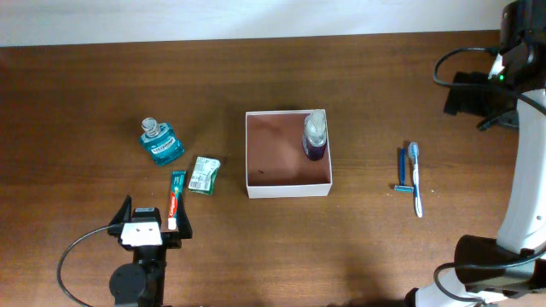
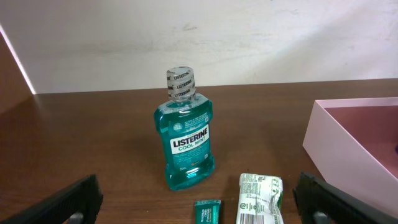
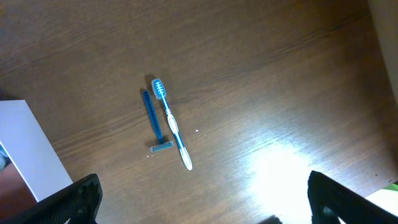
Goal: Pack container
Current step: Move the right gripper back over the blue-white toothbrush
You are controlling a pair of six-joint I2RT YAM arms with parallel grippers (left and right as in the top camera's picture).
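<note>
My right gripper should first go down and to the left in the overhead view to get onto the toothbrush's middle (image 1: 416,178) (image 3: 172,123). It should narrow its fingers because the razor is close beside the toothbrush.
The container (image 1: 288,189) is a square white-walled box with a reddish-brown inside, at the table's middle. A purple bottle with a clear cap (image 1: 315,136) stands in its back right corner. The box wall also shows in the left wrist view (image 2: 348,155) and the right wrist view (image 3: 31,149). My left gripper (image 1: 153,217) (image 2: 198,208) is open and empty, low at the front left, with the near end of a toothpaste tube (image 1: 176,199) (image 2: 206,211) between its fingers. My right gripper (image 1: 474,94) (image 3: 205,205) is open and empty, held high at the back right.
A teal mouthwash bottle (image 1: 160,142) (image 2: 184,140) stands left of the box. A green-white packet (image 1: 204,174) (image 2: 260,198) lies beside the tube. A blue razor (image 1: 400,170) (image 3: 152,118) and a blue-white toothbrush (image 1: 415,177) (image 3: 171,124) lie side by side right of the box.
</note>
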